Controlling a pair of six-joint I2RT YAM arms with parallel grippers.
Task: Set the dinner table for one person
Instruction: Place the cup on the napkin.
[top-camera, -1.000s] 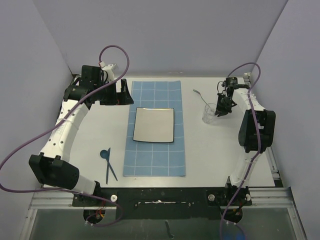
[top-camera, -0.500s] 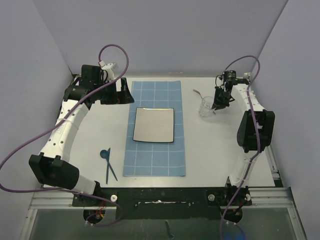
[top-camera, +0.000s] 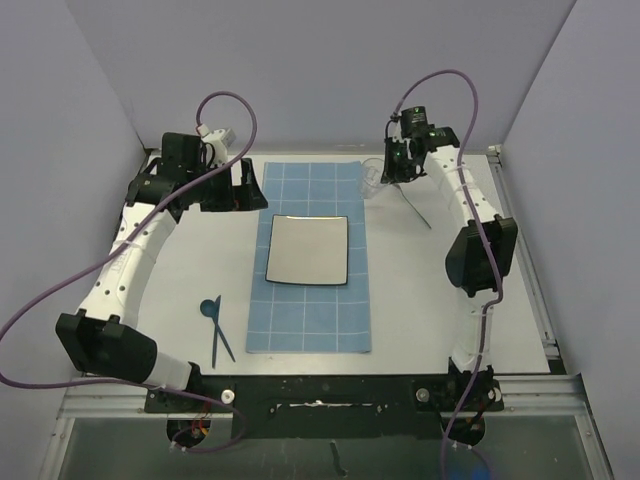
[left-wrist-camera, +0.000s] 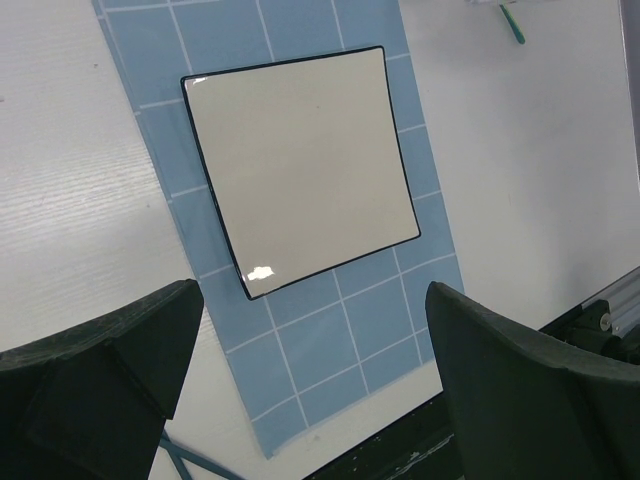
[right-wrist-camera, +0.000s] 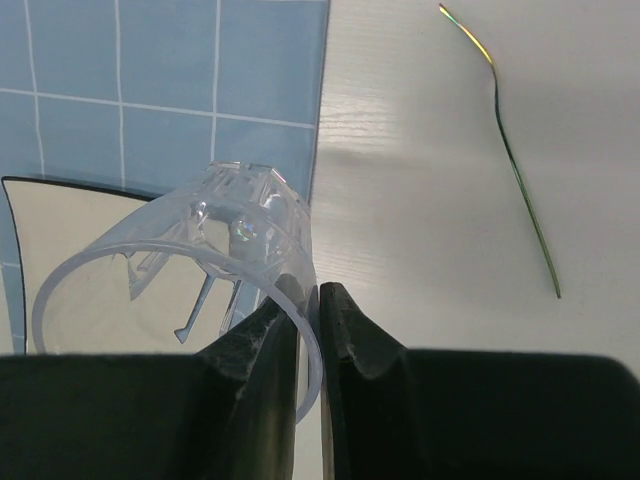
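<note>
My right gripper is above the mat's far corner, which is down to the left in the top view. Next it should move down that way and release the cup (top-camera: 372, 177).
On the white dinner table (top-camera: 420, 290) lies a blue gridded mat (top-camera: 350, 300) with a square black-rimmed plate (top-camera: 307, 248) on it. My right gripper (top-camera: 397, 166) is shut on the wall of a clear plastic cup (top-camera: 372, 177), held in the air over the mat's far right corner. In the right wrist view one finger is inside the cup (right-wrist-camera: 180, 270) and one outside, pinching its rim at the right gripper (right-wrist-camera: 312, 310). A thin fork (top-camera: 415, 205) lies on the table right of the mat. My left gripper (top-camera: 245, 187) hovers open at the mat's far left, its fingers (left-wrist-camera: 520, 390) wide apart.
A blue knife and spoon (top-camera: 216, 325) lie on the table left of the mat's near end. A black rail (top-camera: 320, 385) runs along the near edge. Grey walls close in the back and both sides. The fork (right-wrist-camera: 510, 160) lies right of the mat (right-wrist-camera: 150, 80).
My right gripper has carried the cup from the table's right side up and leftward to the mat's far right corner, leaving the fork behind. The left arm has stayed still.
</note>
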